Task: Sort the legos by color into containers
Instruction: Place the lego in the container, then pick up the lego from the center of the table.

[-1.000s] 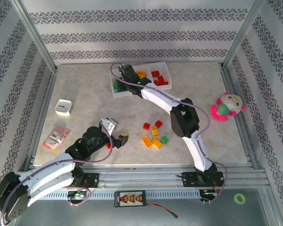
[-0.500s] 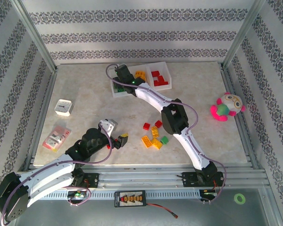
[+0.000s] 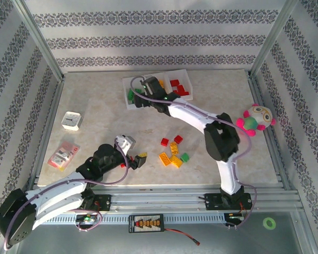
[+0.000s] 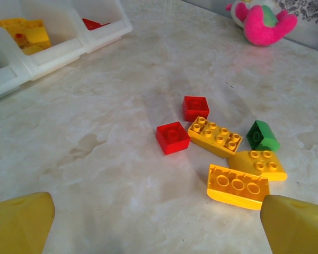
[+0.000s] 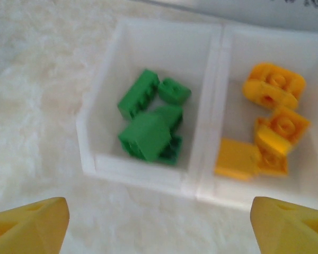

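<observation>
I should next bring my right gripper's open fingers back and down around the red brick nearer the plush toy, since the brick lies loose, back and below.
The containers (image 3: 183, 73) stand at the table's back middle; red bricks (image 3: 181, 89) lie in the right bin. My right gripper (image 3: 150, 85) hovers over the left end, open and holding nothing (image 5: 159, 225). Below it, green legos (image 5: 151, 124) lie in the left bin and yellow ones (image 5: 270, 124) in the middle bin. A loose pile (image 3: 173, 152) lies on the table: two red bricks (image 4: 173, 137), a green one (image 4: 262, 136), three yellow ones (image 4: 215, 136). My left gripper (image 3: 135, 159) is left of that pile, low, open (image 4: 159, 227), with bare table between its yellow fingertips (image 4: 18, 222).
A pink-and-green plush toy (image 3: 254, 120) sits at the right edge. A small white square box (image 3: 71, 120) and a pink packet (image 3: 63, 154) lie at the left. Metal frame rails bound the table at the left, right and front.
The right gripper has opened above the bins, and its arm has swung left and then back to the right. The left gripper has edged slightly right towards the pile.
</observation>
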